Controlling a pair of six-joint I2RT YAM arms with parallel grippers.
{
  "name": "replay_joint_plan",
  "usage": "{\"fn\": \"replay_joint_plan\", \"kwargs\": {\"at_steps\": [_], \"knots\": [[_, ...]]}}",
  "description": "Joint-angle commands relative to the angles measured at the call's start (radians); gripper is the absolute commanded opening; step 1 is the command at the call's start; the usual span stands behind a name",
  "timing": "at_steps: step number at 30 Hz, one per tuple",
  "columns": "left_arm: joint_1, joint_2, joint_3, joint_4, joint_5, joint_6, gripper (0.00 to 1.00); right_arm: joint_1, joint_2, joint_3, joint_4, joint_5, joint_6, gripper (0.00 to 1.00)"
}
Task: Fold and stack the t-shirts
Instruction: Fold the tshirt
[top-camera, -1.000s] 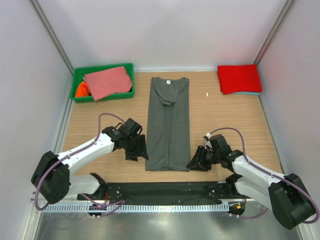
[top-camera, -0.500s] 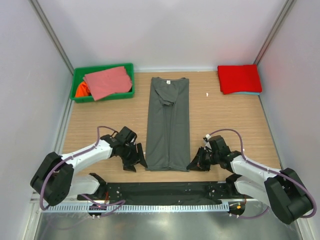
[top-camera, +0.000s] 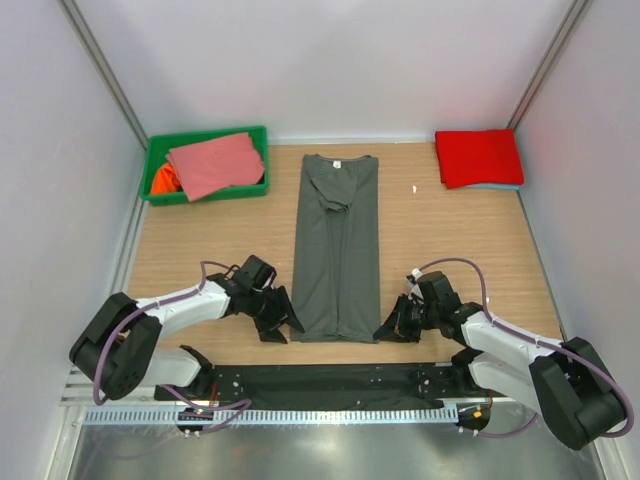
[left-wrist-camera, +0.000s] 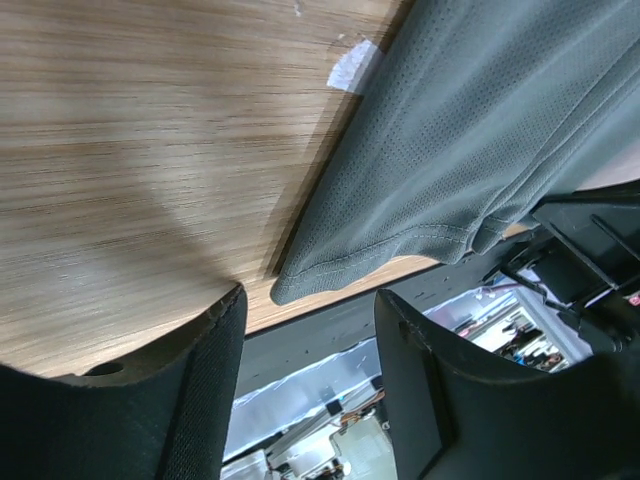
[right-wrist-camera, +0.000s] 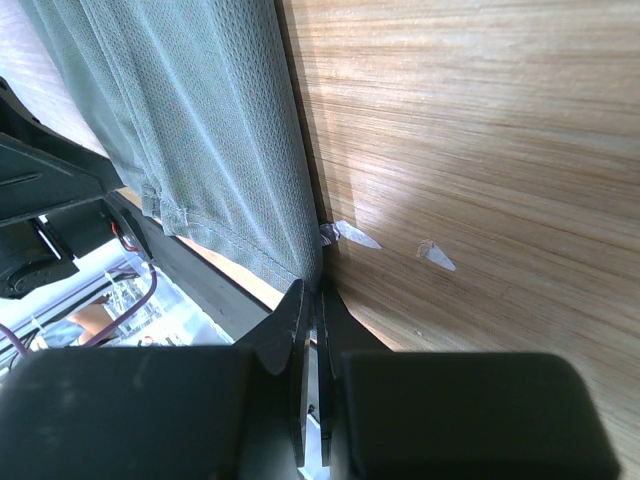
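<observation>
The right gripper rises next, carries the t-shirt's held corner outward and releases it over the t-shirt's far half short of the neck label, as the t-shirt still lies long.
A dark grey t-shirt, folded into a long strip with its white neck label at the far end, lies on the middle of the wooden table. My left gripper is open at the shirt's near left corner. In the left wrist view the shirt corner lies just ahead of the open gripper. My right gripper is at the near right corner. In the right wrist view the gripper is shut on the edge of the shirt.
A folded red shirt lies on a light-blue one at the far right. A green bin at the far left holds a salmon-pink shirt and an orange one. A black rail runs along the near table edge.
My left gripper has moved nearer and rightwards, down to the shirt's near left corner. The right gripper has hardly moved. The shirt lies as before.
</observation>
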Motion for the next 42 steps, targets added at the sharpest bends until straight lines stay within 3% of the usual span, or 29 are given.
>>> {"fn": "replay_joint_plan", "kwargs": {"at_steps": [1,23,26,29,32,33,38,42], "knots": [[0.004,0.018,-0.02,0.004,-0.108,-0.013,0.56,0.004,-0.005,-0.014,-0.025,0.051,-0.026,0.05],[-0.018,0.159,0.037,0.003,-0.192,0.047,0.43,0.007,0.05,-0.008,0.051,0.038,-0.006,0.04],[-0.018,0.153,0.027,0.004,-0.198,0.051,0.38,0.005,0.043,-0.007,0.045,0.037,-0.003,0.04],[-0.018,0.153,0.02,0.033,-0.175,0.048,0.27,0.005,0.034,-0.005,0.042,0.038,-0.003,0.04],[-0.018,0.153,0.026,0.056,-0.152,0.059,0.1,0.004,0.015,0.003,0.039,0.037,-0.006,0.01],[-0.018,0.15,0.032,0.055,-0.146,0.061,0.01,0.005,0.008,0.006,0.036,0.038,-0.009,0.01],[-0.018,0.098,0.102,0.015,-0.14,0.062,0.0,0.005,-0.028,0.102,-0.042,0.089,-0.075,0.02],[-0.016,0.084,0.248,-0.04,-0.169,0.073,0.0,-0.001,0.033,0.202,-0.041,0.103,-0.112,0.02]]}}
